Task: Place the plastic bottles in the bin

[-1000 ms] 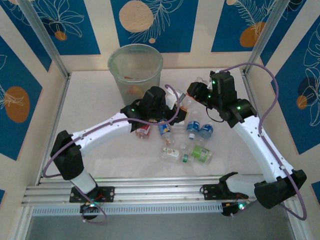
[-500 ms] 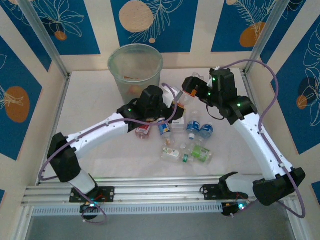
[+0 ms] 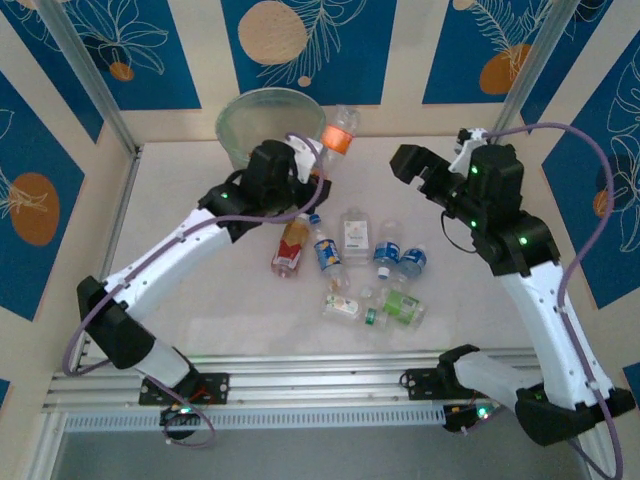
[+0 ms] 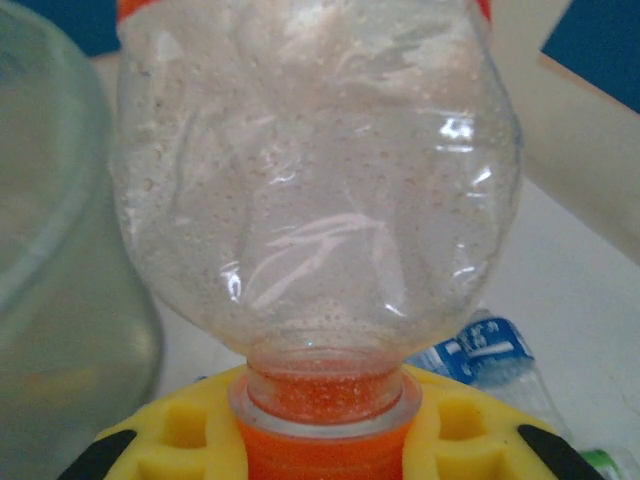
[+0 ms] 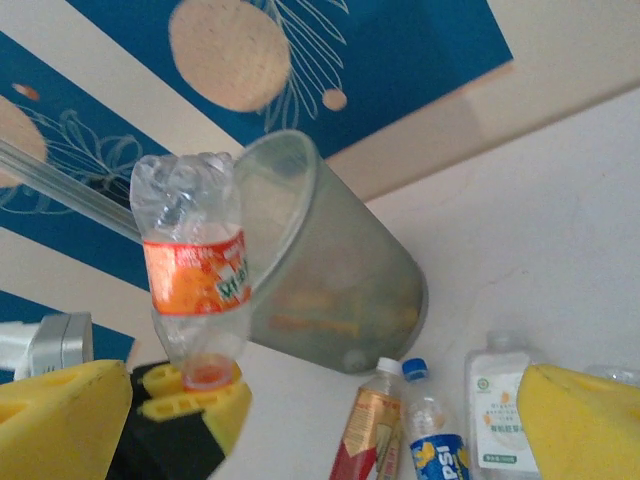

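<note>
The left gripper carries the bottle, still outside the bin's rim, outward over the bin's opening next and releases the orange cap.
My left gripper is shut on the orange cap of a clear, orange-labelled plastic bottle. It holds the bottle raised, base up, beside the rim of the pale translucent bin. In the left wrist view the yellow pads clamp the bottle's neck, with the bin's wall at left. My right gripper hangs open and empty to the right. Its wrist view looks between its own fingers at the held bottle and the bin. Several bottles lie on the table.
The loose bottles cluster mid-table: a red-labelled one, blue-labelled ones, and a green-labelled one. Patterned walls and metal posts enclose the table; a rail runs along the near edge.
The left arm has swung up and back with the orange-labelled bottle, from above the pile to the bin's rim. The right gripper has opened and drawn away to the right.
</note>
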{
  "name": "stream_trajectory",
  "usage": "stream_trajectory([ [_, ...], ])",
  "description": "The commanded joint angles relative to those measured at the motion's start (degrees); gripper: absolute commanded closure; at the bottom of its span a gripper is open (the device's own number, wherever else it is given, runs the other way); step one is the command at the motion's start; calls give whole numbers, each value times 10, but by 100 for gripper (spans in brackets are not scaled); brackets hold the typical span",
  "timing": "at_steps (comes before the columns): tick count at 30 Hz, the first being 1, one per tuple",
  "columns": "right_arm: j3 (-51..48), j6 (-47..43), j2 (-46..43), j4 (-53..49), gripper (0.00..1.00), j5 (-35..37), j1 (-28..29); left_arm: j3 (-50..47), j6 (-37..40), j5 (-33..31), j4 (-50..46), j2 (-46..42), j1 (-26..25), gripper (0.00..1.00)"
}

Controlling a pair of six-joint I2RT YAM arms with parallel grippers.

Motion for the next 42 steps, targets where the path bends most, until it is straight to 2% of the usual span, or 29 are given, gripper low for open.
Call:
stream_trajectory([
  [1,-24,-6,-13,-10,1,2,-3,76,21,-35,-73,0,42,100],
  [8,-54,6,-25,-25,1,8,-3,211,38,-43,-193,78,126,100],
  [15,-69,10,-31,-33,1,19,-3,296,89,-55,-263,150,165,97],
  [22,-79,11,-35,-40,1,29,-3,370,140,-127,-319,213,177,94],
  [29,-88,12,-38,-49,1,39,-3,394,176,-168,-321,247,181,86],
  [36,-98,15,-46,-54,1,46,-4,416,220,-229,-319,280,182,83],
  [40,-100,16,-49,-56,1,49,-4,420,244,-254,-310,290,182,76],
  [42,-100,16,-49,-56,1,49,-4,422,253,-263,-304,291,182,68],
])
